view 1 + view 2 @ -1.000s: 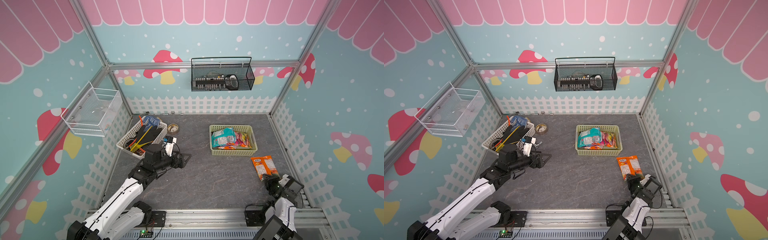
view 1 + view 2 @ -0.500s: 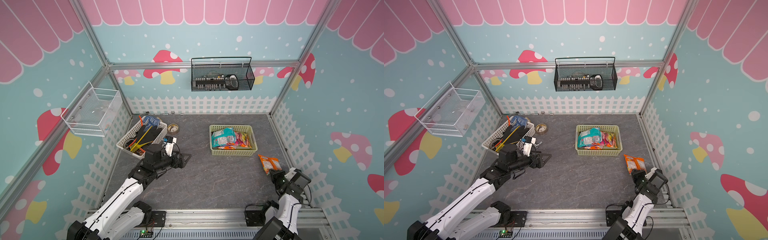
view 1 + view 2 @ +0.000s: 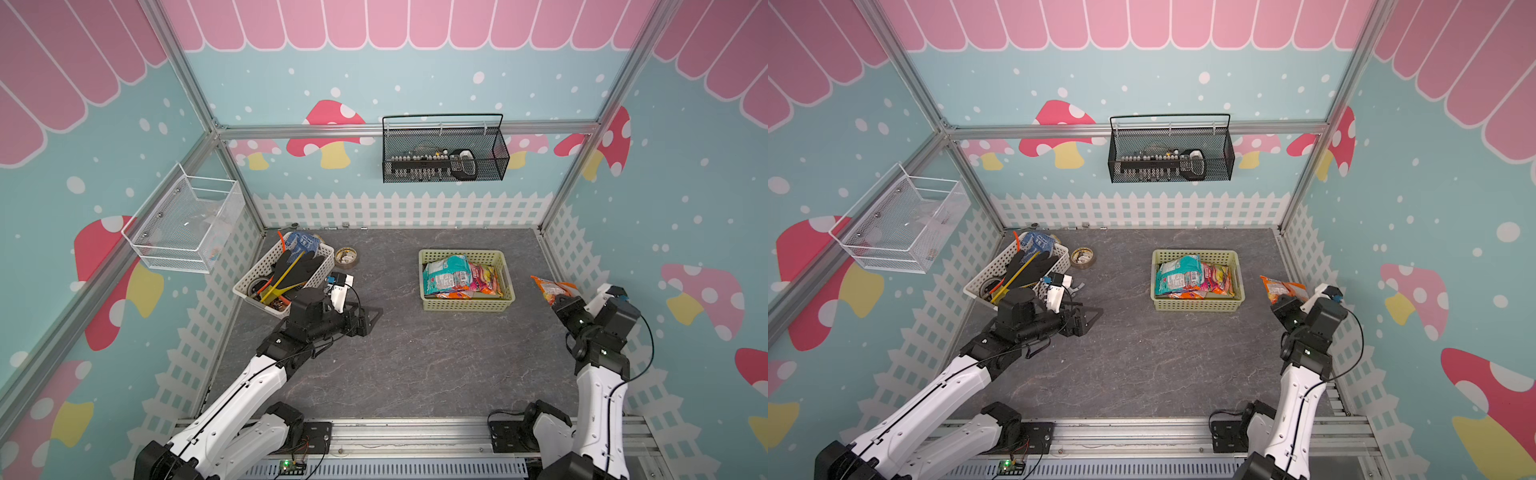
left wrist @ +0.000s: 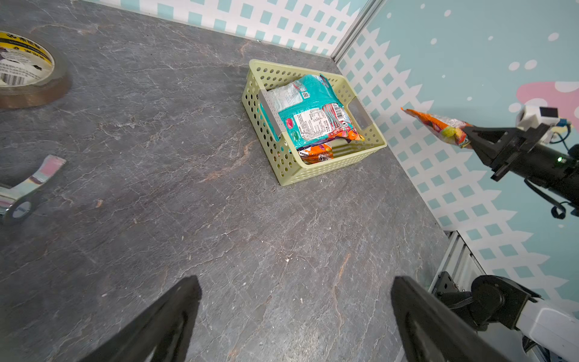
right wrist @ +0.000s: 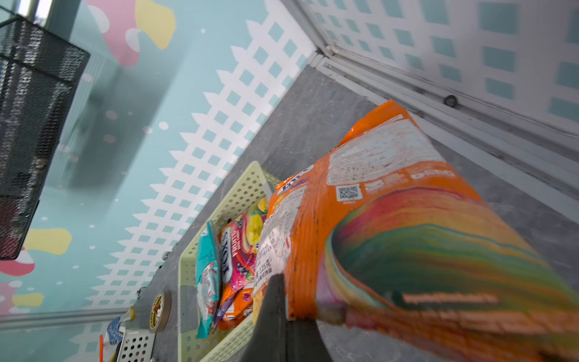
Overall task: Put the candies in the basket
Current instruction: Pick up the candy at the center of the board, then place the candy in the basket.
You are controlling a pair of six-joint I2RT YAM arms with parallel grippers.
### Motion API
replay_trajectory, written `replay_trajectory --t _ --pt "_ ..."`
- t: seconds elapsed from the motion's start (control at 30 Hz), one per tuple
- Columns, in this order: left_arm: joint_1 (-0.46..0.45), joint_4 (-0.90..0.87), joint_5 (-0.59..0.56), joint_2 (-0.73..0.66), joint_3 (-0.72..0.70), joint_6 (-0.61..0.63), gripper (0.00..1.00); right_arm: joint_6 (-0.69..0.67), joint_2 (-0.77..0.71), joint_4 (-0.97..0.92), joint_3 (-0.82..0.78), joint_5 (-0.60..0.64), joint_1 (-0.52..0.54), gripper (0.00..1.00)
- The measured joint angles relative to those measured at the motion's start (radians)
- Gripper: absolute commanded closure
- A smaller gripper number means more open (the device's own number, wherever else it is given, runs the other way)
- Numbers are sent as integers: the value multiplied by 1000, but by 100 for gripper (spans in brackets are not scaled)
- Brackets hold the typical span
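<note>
The other orange bag still hangs outside, so next my right gripper will move left and outward over the basket's side, then down over the purple bag in the basket [image 3: 484,279] [image 5: 238,252] to release it.
The pale yellow-green basket [image 3: 467,305] sits on the grey floor towards the right, seen in both top views. Inside it lie a teal candy bag [image 3: 444,274], a purple one [image 3: 482,277] and an orange one [image 3: 453,295]. My right gripper [image 3: 561,301] is shut on the near edge of another orange candy bag [image 3: 550,286]. It holds the bag in the air to the right of the basket, close to the right wall. In the right wrist view this bag [image 5: 391,203] fills the lower right part of the picture, with the basket [image 5: 238,191] behind it. My left gripper [image 3: 372,318] is open and holds nothing, left of the floor's middle.
A white tool basket [image 3: 286,274] stands at the far left with a tape roll [image 3: 346,256] beside it. A black wire basket [image 3: 444,153] hangs on the back wall. A white wire basket [image 3: 183,224] hangs on the left wall. A small metal piece [image 4: 31,185] lies on the floor.
The right gripper has shut on the orange bag, which lay flat on the floor. It has lifted the bag and carried it up along the right wall. The left arm has not moved.
</note>
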Motion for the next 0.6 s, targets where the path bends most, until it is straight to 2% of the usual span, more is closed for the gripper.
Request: replay_trajectory --t 0.13,0.4,0.6 --pt "7 0 1 0 0 0 1 34 78 61 64 76 185 100" --pt "16 0 2 11 0 0 1 179 277 306 67 312 497 100" --pt "19 0 1 11 0 0 1 276 467 470 68 469 662 100"
